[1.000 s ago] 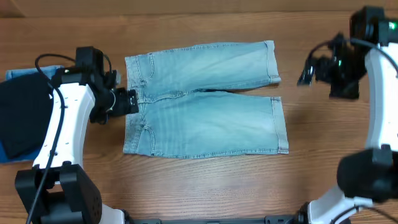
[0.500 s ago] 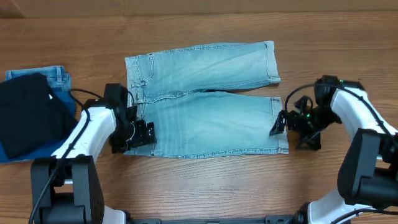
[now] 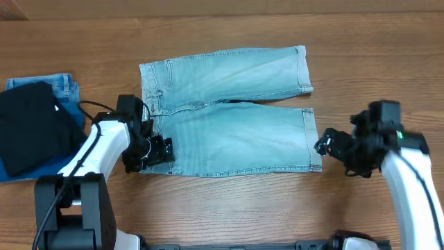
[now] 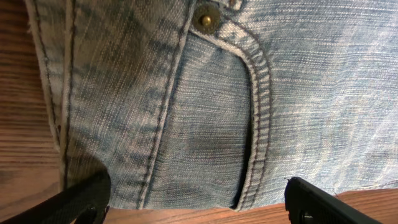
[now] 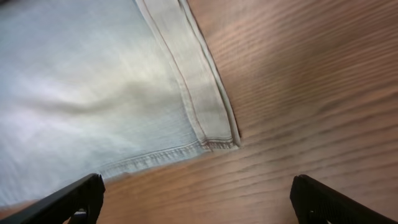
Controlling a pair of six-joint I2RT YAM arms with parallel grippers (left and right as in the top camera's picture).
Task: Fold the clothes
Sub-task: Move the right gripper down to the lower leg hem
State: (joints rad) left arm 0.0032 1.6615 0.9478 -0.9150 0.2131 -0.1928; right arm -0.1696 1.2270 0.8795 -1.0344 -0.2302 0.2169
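My right gripper will move back and down to the hem corner of the near leg (image 3: 316, 167) (image 5: 219, 140) next, because its open fingers are still beyond the cloth.
The pale light-blue denim shorts (image 3: 229, 111) lie flat on the wooden table, waistband to the left, both legs pointing right. My left gripper (image 3: 158, 151) is open at the near-left waistband corner; its wrist view shows the pocket seam and rivet (image 4: 205, 18) with the fingers (image 4: 193, 202) spread wide over the fabric's edge. My right gripper (image 3: 323, 144) is open at the near leg's hem corner (image 5: 221, 142), its fingers (image 5: 196, 199) spread over bare wood just past the hem.
A black garment (image 3: 31, 128) lies on darker blue folded jeans (image 3: 59, 87) at the far left of the table. Bare wood surrounds the shorts on the right and near side.
My right arm swung down from the upper right to the near leg's hem and shifted slightly right. My left gripper moved from the waistband's middle to its near corner and stayed there.
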